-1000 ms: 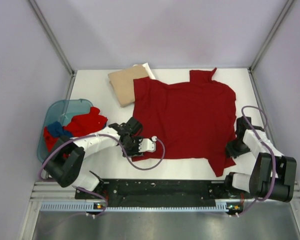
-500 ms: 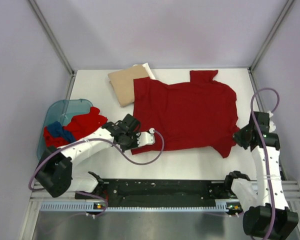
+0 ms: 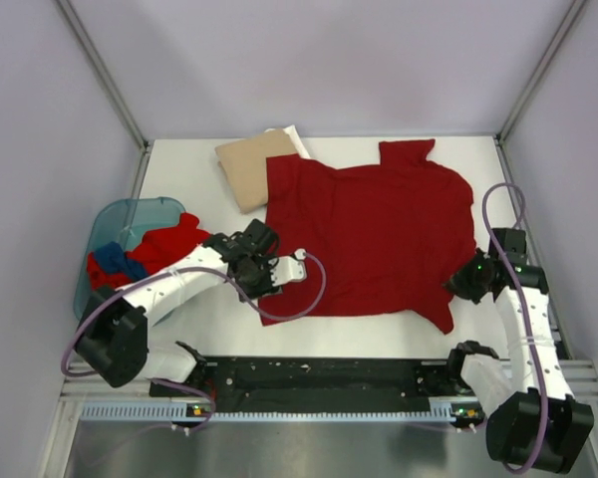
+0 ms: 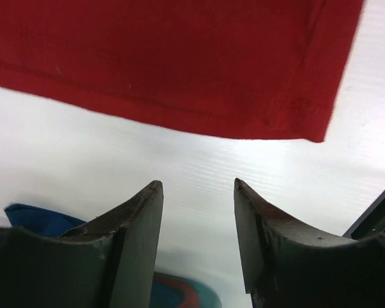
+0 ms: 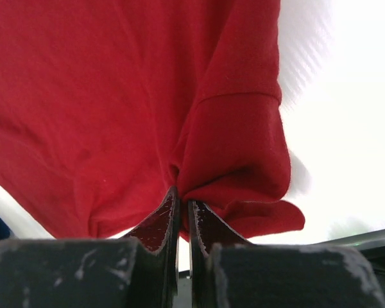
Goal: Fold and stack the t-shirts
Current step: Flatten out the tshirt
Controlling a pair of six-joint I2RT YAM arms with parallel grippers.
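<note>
My right gripper holds the opposite end. My left gripper needs to go back and down next, onto the t-shirt's free near corner [image 3: 266, 319] [image 4: 316, 132].
A dark red t-shirt [image 3: 379, 234] lies spread over the middle of the table. My right gripper [image 3: 460, 283] is shut on a bunch of its cloth at the near right sleeve [image 5: 237, 147], jaws pinched together [image 5: 183, 204] well above the table. My left gripper [image 3: 269, 267] is open and empty at the shirt's near left edge. In the left wrist view its jaws [image 4: 197, 189] hover over bare table, a little short of the shirt's hem [image 4: 179, 109]. A folded tan t-shirt [image 3: 251, 164] lies at the back left, on a white one [image 3: 295, 138].
A translucent teal tub [image 3: 115, 224] at the left edge holds crumpled red [image 3: 174, 244] and blue [image 3: 110, 261] t-shirts; the blue cloth [image 4: 38, 218] shows beside my left fingers. Metal frame posts rise at the back corners. The arm bases sit along the near rail.
My right gripper lifted the sleeve corner away from me, then came back and left with it still held up. The shirt's near edge shifted. My left gripper moved slightly away along the left edge.
</note>
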